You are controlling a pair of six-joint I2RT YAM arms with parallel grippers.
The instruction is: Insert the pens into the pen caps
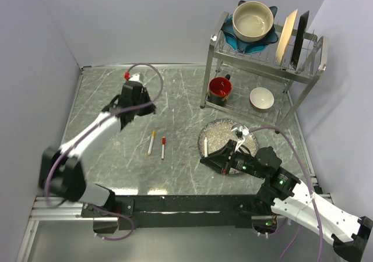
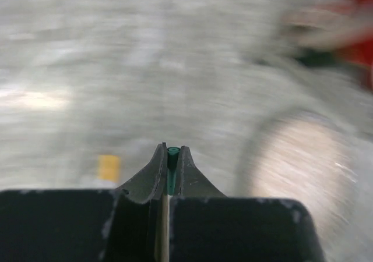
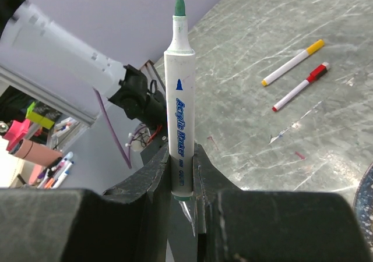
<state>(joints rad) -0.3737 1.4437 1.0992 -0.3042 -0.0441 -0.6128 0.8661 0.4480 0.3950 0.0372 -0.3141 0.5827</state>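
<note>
The green cap will go back and to the right in the top view with my left gripper, which will release it on the pen's bare green tip (image 1: 206,138), since their colours match.
My right gripper (image 1: 209,157) (image 3: 182,174) is shut on a white-barrelled pen (image 3: 179,110) with a bare green tip (image 3: 179,7), held upright over the left rim of the plate; the pen also shows in the top view (image 1: 206,148). My left gripper (image 1: 143,108) (image 2: 172,157) is shut on the dark green cap (image 2: 172,167), held above the table's back left. Its view is blurred. A pen with the yellow cap on it (image 1: 151,141) (image 3: 291,64) and a pen with the red cap on it (image 1: 163,148) (image 3: 301,86) lie side by side on the table between the arms.
A speckled grey plate (image 1: 224,131) lies right of the pens, under my right gripper. A wire dish rack (image 1: 213,52) at the back right holds a bowl (image 1: 253,18), upright plates (image 1: 294,41), a red mug (image 1: 220,88) and a small bowl (image 1: 261,98). Walls close in on both sides.
</note>
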